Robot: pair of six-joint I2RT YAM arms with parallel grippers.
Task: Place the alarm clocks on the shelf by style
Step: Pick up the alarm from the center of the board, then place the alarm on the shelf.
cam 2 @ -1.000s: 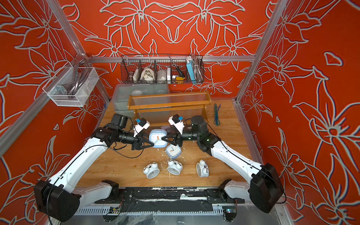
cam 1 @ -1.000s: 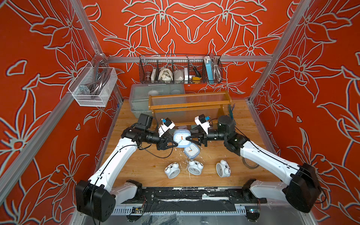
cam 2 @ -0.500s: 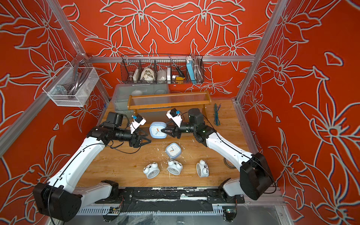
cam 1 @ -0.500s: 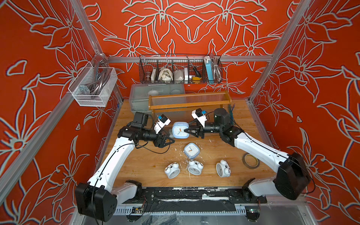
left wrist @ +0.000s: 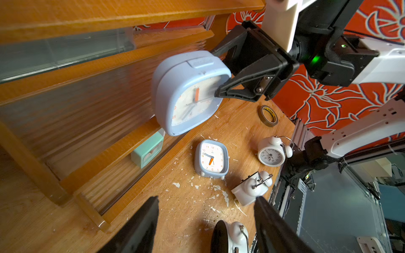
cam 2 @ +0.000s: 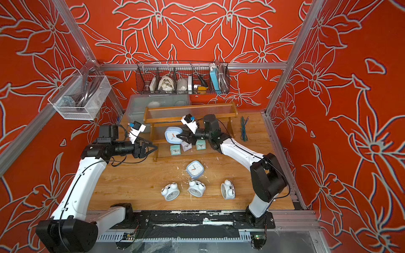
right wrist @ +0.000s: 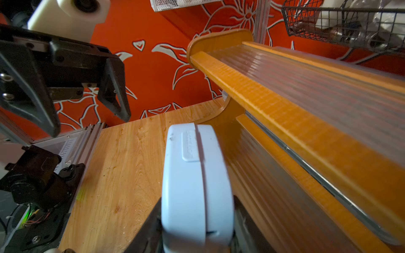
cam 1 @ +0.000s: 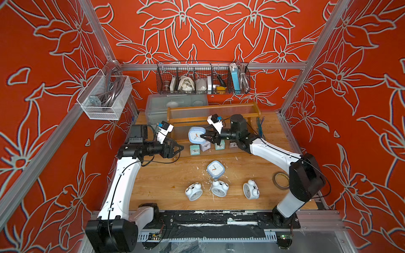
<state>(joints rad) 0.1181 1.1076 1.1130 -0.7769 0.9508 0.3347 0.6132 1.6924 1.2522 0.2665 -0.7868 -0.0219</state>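
I should move my right gripper outward next and release the clock at the middle level's empty end [cam 1: 182, 133] [right wrist: 246, 154], which is outward of the gripper and under the top board.
My right gripper [cam 1: 202, 137] is shut on a light-blue square alarm clock [cam 1: 195, 135] [right wrist: 195, 175], held upright over the middle tier of the wooden shelf [cam 1: 213, 108]. Left of the shelf, my left gripper [cam 1: 179, 149] [left wrist: 207, 198] hangs open and holds nothing. A second light-blue clock [cam 1: 215, 169] [left wrist: 211, 158] lies on its back on the table. Three white twin-bell clocks [cam 1: 194, 191] [cam 1: 219, 188] [cam 1: 251, 190] stand in front of it. On the bottom tier sit small cube clocks: teal [cam 1: 194, 149], lilac [cam 1: 205, 145], teal [cam 1: 219, 145], dark [cam 1: 233, 144].
A grey plastic bin [cam 1: 157, 105] stands behind the shelf, under a black wire basket [cam 1: 202, 78] on the back wall. A white mesh basket [cam 1: 103, 98] hangs on the left wall. A tape roll [cam 1: 280, 180] and green ties [cam 1: 260, 128] lie at the right. White flakes litter the wood.
My left gripper has let go of the light-blue clock, opened and drawn back to the left. The right gripper has carried the clock back to the shelf.
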